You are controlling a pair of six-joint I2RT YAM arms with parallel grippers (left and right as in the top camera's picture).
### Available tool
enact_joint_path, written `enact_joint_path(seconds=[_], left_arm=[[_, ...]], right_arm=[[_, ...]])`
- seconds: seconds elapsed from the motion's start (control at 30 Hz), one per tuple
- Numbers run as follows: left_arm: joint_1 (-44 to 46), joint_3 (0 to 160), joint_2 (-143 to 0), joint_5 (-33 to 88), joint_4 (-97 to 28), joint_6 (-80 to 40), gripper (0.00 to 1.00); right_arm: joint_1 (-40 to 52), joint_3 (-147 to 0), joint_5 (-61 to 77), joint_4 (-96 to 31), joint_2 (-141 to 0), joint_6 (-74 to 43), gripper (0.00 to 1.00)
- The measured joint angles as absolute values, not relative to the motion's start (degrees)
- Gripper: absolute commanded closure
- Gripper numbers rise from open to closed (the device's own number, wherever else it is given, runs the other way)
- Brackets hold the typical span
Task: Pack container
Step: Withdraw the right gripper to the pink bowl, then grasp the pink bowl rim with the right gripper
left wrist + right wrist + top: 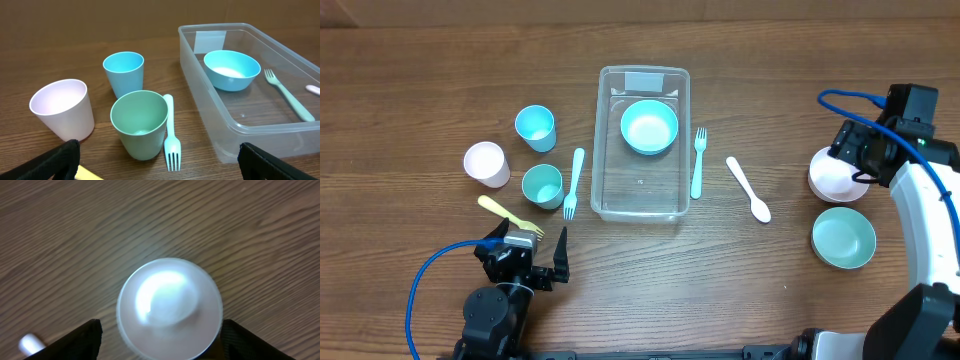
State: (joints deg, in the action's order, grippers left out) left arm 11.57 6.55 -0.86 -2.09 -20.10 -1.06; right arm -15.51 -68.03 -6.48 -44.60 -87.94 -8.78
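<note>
The white bowl [170,307] is below my right gripper, so I need to move down to it next, then onto the bowl's rim on the side away from the spoon.
The clear container [602,150] lies at the table's middle, its white label at the far end, with a blue bowl [649,127] inside. It also shows in the left wrist view [200,92] with the bowl [231,69]. My left gripper [527,268] is open and empty near the front edge, in front of a green cup [138,122], a pale blue fork [171,137] and a yellow fork [508,213]. My right gripper [853,157] is open, its fingers still above a white bowl [170,307] on the right.
A blue cup [535,127] and a pink cup [486,163] stand left of the container. A teal fork [698,162] and a white spoon [748,188] lie right of it. A green bowl [843,237] sits near the white bowl [830,178].
</note>
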Motion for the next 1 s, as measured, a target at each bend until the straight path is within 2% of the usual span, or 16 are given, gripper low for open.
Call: enact_joint_path(seconds=[0.13,0.27,0.43,0.7,0.73,0.8,0.87,0.93,1.0], left_arm=[[11.6,6.5,-0.9,-2.1,-20.1,-1.1,0.0],[11.6,6.5,-0.9,-2.1,-20.1,-1.1,0.0],[11.6,6.5,-0.9,-2.1,-20.1,-1.1,0.0],[11.6,6.5,-0.9,-2.1,-20.1,-1.1,0.0],[11.6,6.5,-0.9,-2.1,-20.1,-1.1,0.0],[11.6,6.5,-0.9,-2.1,-20.1,-1.1,0.0],[11.6,6.5,-0.9,-2.1,-20.1,-1.1,0.0],[11.6,6.5,-0.9,-2.1,-20.1,-1.1,0.0],[11.6,6.5,-0.9,-2.1,-20.1,-1.1,0.0]], right_arm=[[-20.9,-68.0,-8.5,-43.5,-92.6,-8.8,0.21],[-25.8,-68.0,-4.0,-42.7,-95.9,-6.9,0.23],[-25.1,-68.0,0.4,-41.7,-99.5,-2.9,0.24],[-24.7,-67.9,1.1,-43.0,-104.2,-0.7,0.38],[-24.7,-67.8,1.1,-43.1,-104.5,-0.6,0.41],[-24.7,-67.7,1.1,-43.0,-104.7,-0.4,0.55],[-24.7,-67.7,1.1,-43.0,-104.9,-0.2,0.81],[-24.7,-67.7,1.1,-42.8,-105.2,-0.2,0.96],[-24.7,-67.7,1.4,-42.6,-105.4,0.0,0.96]])
